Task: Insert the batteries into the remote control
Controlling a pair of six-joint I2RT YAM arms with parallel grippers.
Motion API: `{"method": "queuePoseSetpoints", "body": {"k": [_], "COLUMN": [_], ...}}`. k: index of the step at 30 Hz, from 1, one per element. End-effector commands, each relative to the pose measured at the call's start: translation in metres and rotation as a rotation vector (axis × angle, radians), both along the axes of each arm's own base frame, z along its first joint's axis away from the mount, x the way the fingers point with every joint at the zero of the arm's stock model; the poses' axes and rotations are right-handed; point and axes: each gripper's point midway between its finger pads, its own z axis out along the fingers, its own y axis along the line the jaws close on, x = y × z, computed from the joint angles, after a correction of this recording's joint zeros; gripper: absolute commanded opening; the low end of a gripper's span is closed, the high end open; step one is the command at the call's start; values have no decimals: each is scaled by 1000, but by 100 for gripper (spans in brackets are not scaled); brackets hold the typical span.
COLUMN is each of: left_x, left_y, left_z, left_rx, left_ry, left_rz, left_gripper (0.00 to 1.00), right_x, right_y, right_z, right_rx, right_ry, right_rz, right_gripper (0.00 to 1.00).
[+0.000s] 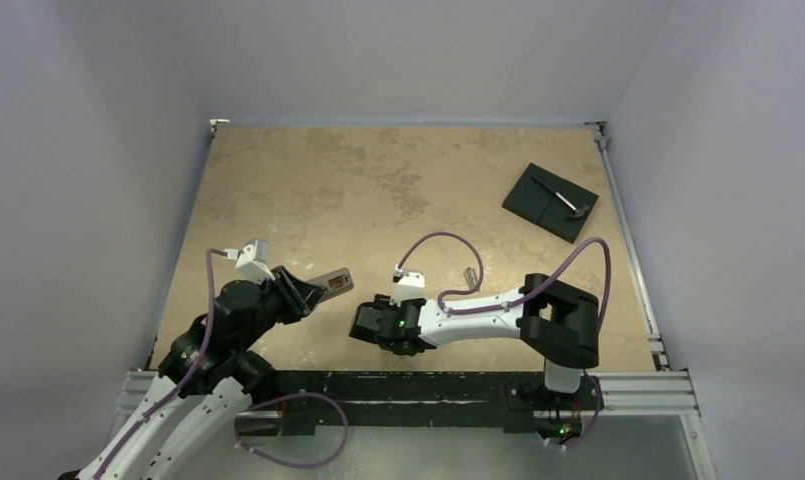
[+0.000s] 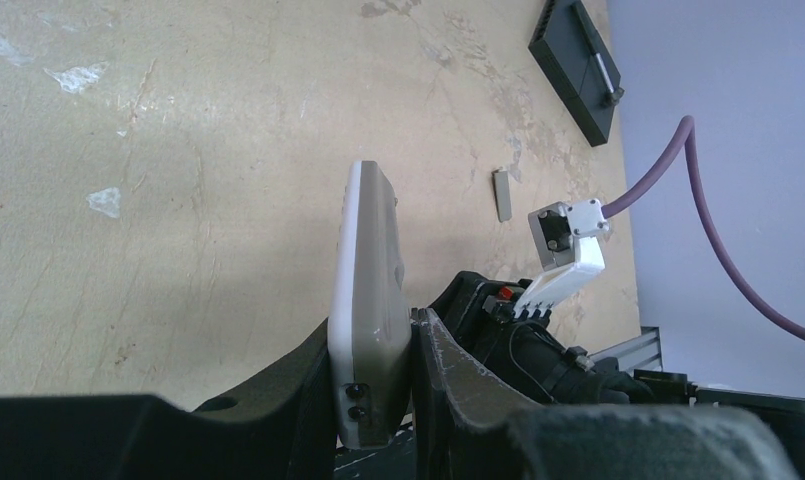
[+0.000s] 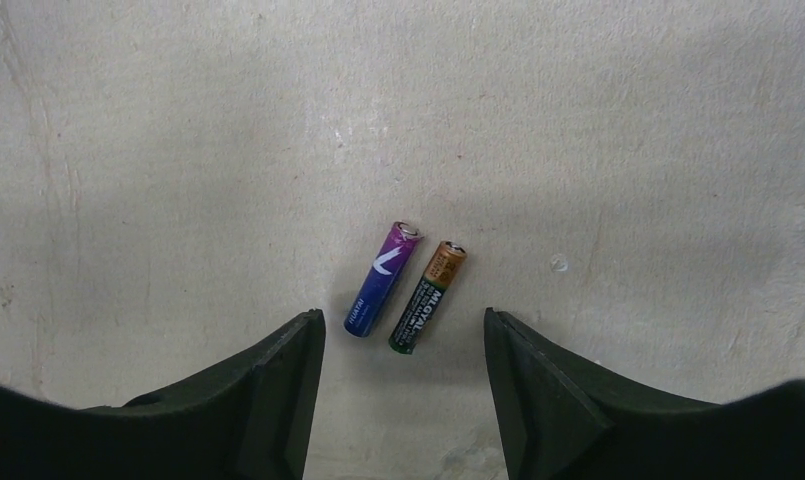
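I will next use my left gripper to lower the remote control to the right in the top view, onto the near part of the table, and release it. It is hanging above the table.
My left gripper is shut on the remote control and holds it above the table at the near left. In the left wrist view the remote control stands on edge between the jaws of the left gripper, white face to the left and grey back to the right. My right gripper is open, just above the table. Two batteries lie side by side just ahead of its fingertips: a purple-blue one and a dark green one with an orange end. In the top view the right gripper hides them.
A black square plate with a small tool on it lies at the far right, also in the left wrist view. A narrow grey cover strip lies right of the right wrist. Walls close in the table's sides and back.
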Motion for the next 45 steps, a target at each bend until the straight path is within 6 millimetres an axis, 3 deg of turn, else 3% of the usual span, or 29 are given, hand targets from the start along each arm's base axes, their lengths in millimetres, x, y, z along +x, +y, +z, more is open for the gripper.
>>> {"method": "queuePoseSetpoints", "body": {"k": [1, 27, 45], "left_x": [2, 6, 9], "left_y": [-2, -12, -32], "left_z": [22, 2, -30], "left_rx": [-19, -27, -54], "left_ry": [-55, 5, 96], "left_rz": [-13, -21, -71], "left_gripper": [0, 0, 0], "right_x": [9, 18, 30], "right_y": [6, -10, -30], "right_z": [8, -4, 1], "right_rx": [-1, -145, -173], "right_ry": [-43, -86, -111], "right_rz": [-46, -16, 84], "right_gripper": [66, 54, 33]}}
